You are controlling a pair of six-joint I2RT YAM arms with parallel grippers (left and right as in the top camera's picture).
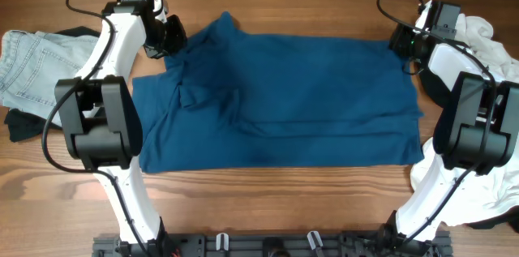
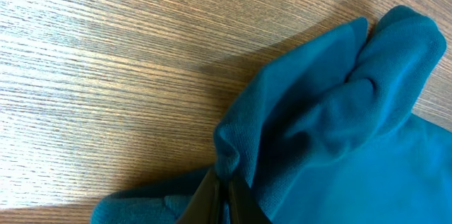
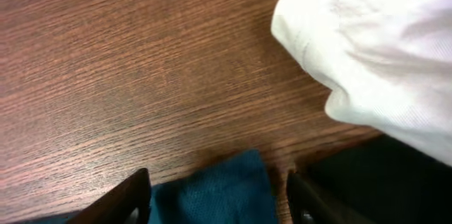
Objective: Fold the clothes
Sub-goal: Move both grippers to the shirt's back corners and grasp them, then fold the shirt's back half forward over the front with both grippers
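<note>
My left gripper carries the pinched fold back over the shirt's near part next, as the shirt's far part still lies spread out.
A large deep-blue shirt lies spread across the middle of the table, partly folded, with a bunched flap at its far left. My left gripper is at that far-left corner, shut on a fold of the blue shirt; its fingers pinch the fabric. My right gripper is at the shirt's far-right corner, open, its two fingers either side of the blue corner that lies on the table between them.
Pale-blue jeans and a black garment lie at the left edge. White garments and black ones are piled on the right, also in the right wrist view. The table is wood.
</note>
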